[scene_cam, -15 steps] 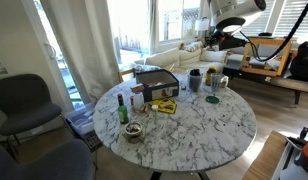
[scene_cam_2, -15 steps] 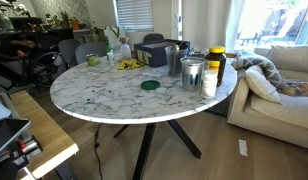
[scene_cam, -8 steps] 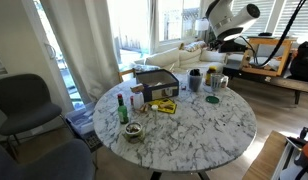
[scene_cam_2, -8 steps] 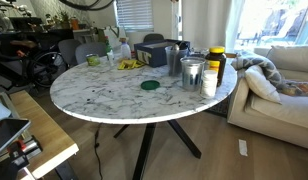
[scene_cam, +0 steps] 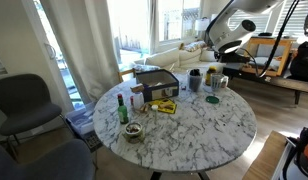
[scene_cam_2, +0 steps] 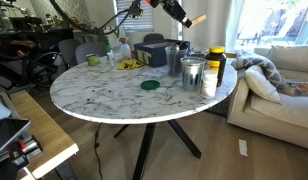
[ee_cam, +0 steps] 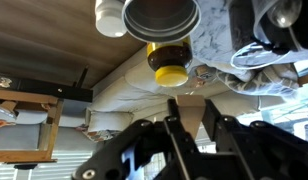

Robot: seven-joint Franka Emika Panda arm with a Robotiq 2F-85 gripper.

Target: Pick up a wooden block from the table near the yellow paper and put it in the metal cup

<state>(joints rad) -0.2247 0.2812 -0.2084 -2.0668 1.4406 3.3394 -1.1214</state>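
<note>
My gripper should go down toward the metal cup next, and then move over the cup's opening (scene_cam: pixel 216 76) (ee_cam: pixel 161 13).
My gripper (scene_cam_2: pixel 189 17) is shut on a pale wooden block (scene_cam_2: pixel 198 19) and holds it high above the far side of the marble table (scene_cam_2: pixel 114 100). In the wrist view the block (ee_cam: pixel 192 108) sits between the two fingers (ee_cam: pixel 192 125). The shiny metal cup (ee_cam: pixel 161 18) lies ahead of the gripper, seen from above with its mouth open. It stands near the table's edge in both exterior views (scene_cam_2: pixel 192 72) (scene_cam: pixel 221 83). The yellow paper (scene_cam: pixel 166 106) lies near the table's middle. In an exterior view my gripper (scene_cam: pixel 224 45) hangs above the cups.
A darker grey cup (scene_cam: pixel 195 78), a small white lidded bottle and a jar with a yellow lid (ee_cam: pixel 169 65) stand close to the metal cup. A flat dish (scene_cam_2: pixel 150 85), a green bottle (scene_cam: pixel 121 108), a small bowl (scene_cam: pixel 133 131) and a dark box (scene_cam: pixel 154 85) are on the table. A sofa (scene_cam_2: pixel 279 80) stands beyond.
My arm has swung down and over towards the cups with the block held; the gripper and block have come into sight at the top of an exterior view.
</note>
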